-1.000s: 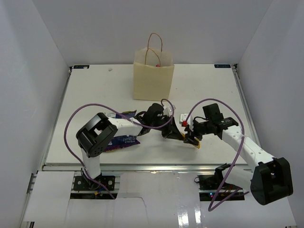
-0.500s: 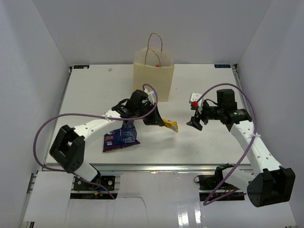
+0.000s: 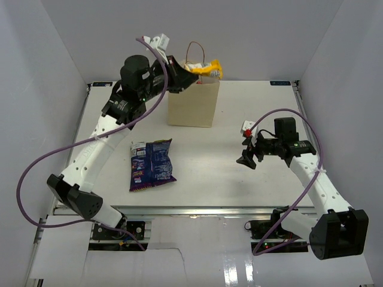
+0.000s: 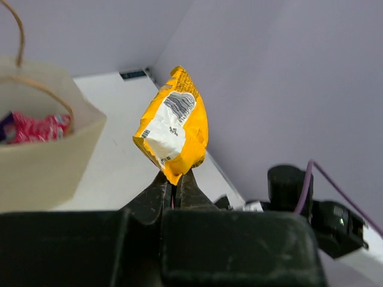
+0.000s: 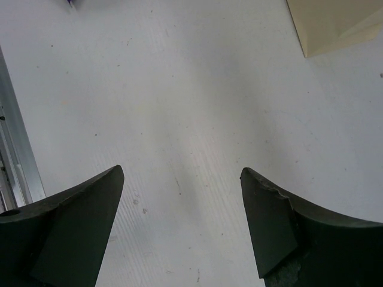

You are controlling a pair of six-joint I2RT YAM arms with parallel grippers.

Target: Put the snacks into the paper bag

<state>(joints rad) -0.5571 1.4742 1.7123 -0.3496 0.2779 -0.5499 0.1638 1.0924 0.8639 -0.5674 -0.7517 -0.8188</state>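
The yellow packet is pointing past the paper bag's opening (image 3: 199,78) (image 4: 37,115), so next my left gripper will move outward, turn toward the paper bag's opening and go down there.
My left gripper (image 3: 187,76) is raised in front of the tan paper bag (image 3: 192,101) and is shut on a yellow snack packet (image 3: 206,69). In the left wrist view the yellow packet (image 4: 175,125) sticks up from the pinched jaws, with the paper bag (image 4: 42,155) below to the left and a red-and-white packet (image 4: 39,127) inside it. A large blue-purple snack bag (image 3: 151,164) lies flat on the table at the left. My right gripper (image 3: 246,160) hovers low over bare table at the right, open and empty, also seen as the right gripper (image 5: 181,177) in its wrist view.
White walls enclose the table on three sides. The left arm's purple cable (image 3: 36,170) loops out over the table's left edge. A corner of the paper bag (image 5: 335,24) shows at the top right of the right wrist view.
My left arm has lifted the yellow packet from mid-table up and back towards the paper bag. The right gripper has opened wide and drawn back to the right.
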